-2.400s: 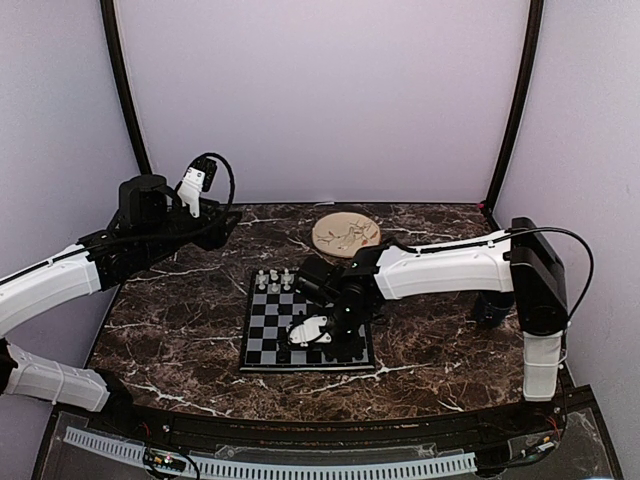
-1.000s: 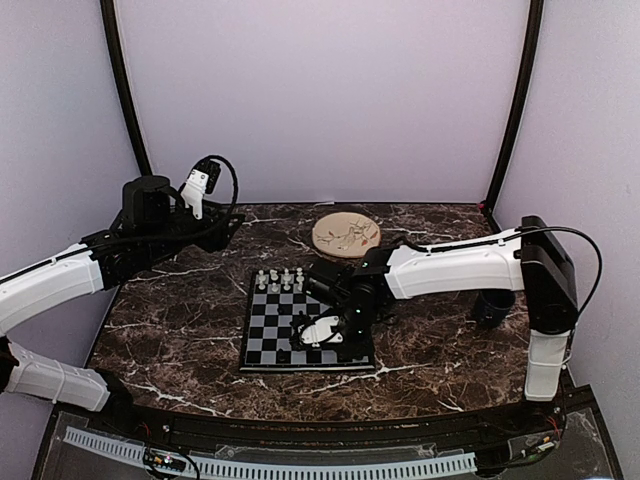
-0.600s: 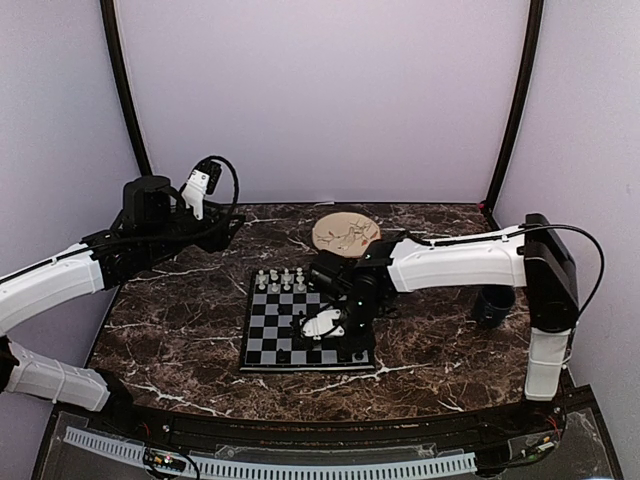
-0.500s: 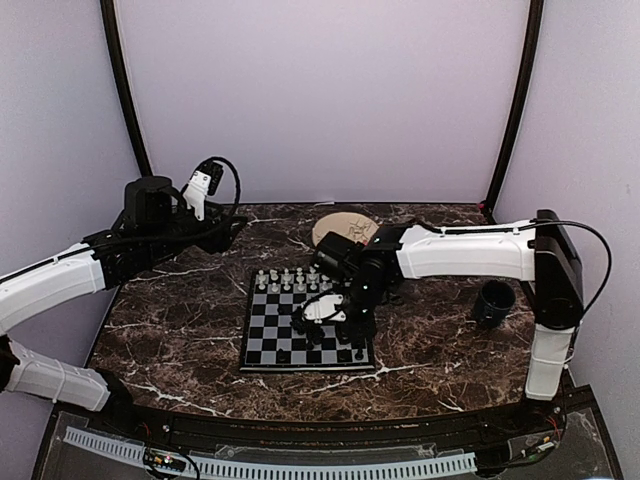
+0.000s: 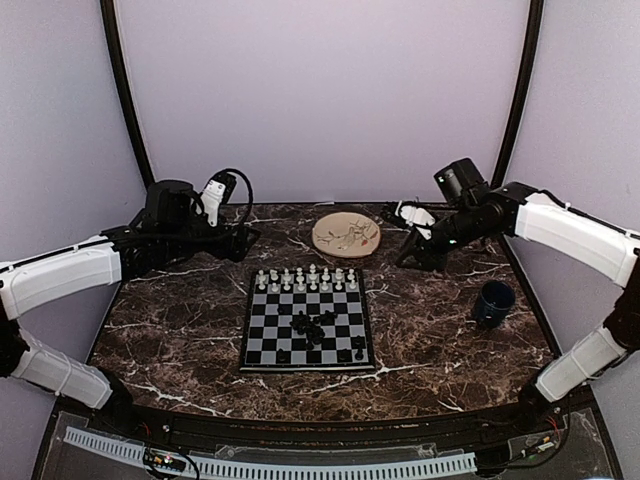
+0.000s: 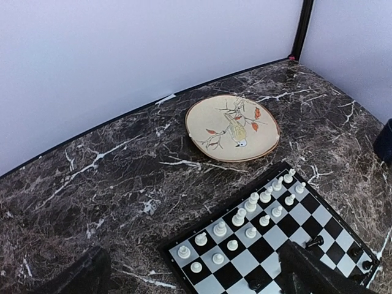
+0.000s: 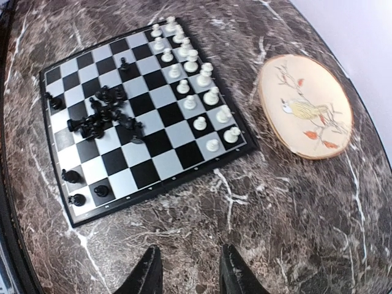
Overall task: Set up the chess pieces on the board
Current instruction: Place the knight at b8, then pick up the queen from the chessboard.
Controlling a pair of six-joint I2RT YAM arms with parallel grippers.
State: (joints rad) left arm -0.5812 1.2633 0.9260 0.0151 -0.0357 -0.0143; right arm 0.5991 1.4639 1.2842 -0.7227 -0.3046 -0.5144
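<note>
I will next swing my left gripper back and to its right in the top view, and lower it onto the heap's near black piece [image 5: 311, 345], which sticks out below.
The board [image 5: 262, 330] lies flat mid-table. White chess pieces [image 5: 305, 279] stand in two rows along its far edge. Black chess pieces [image 5: 312, 325] lie heaped mid-board, with a few [image 5: 357, 348] standing near the front edge. My left gripper [image 5: 243, 238] hovers open and empty beyond the board's far left corner. In the left wrist view [image 6: 196, 286] its fingers [image 6: 78, 278] frame the white pieces [image 6: 219, 228] and the board [image 6: 244, 263]. My right gripper [image 5: 406, 256] is open and empty, raised right of the board. In the right wrist view [image 7: 191, 278] it is over bare marble near the board [image 7: 165, 162], the black heap [image 7: 101, 113] and the white rows [image 7: 192, 64].
A round beige plate with a bird picture [image 5: 346, 233] lies behind the board; it also shows in the left wrist view [image 6: 233, 128] and the right wrist view [image 7: 305, 114]. A dark blue cup [image 5: 492, 302] stands at the right. Walls close in the table.
My right arm has lifted off the board and swung back to the right, uncovering the black heap and the full white rows. My left arm has shifted slightly right.
</note>
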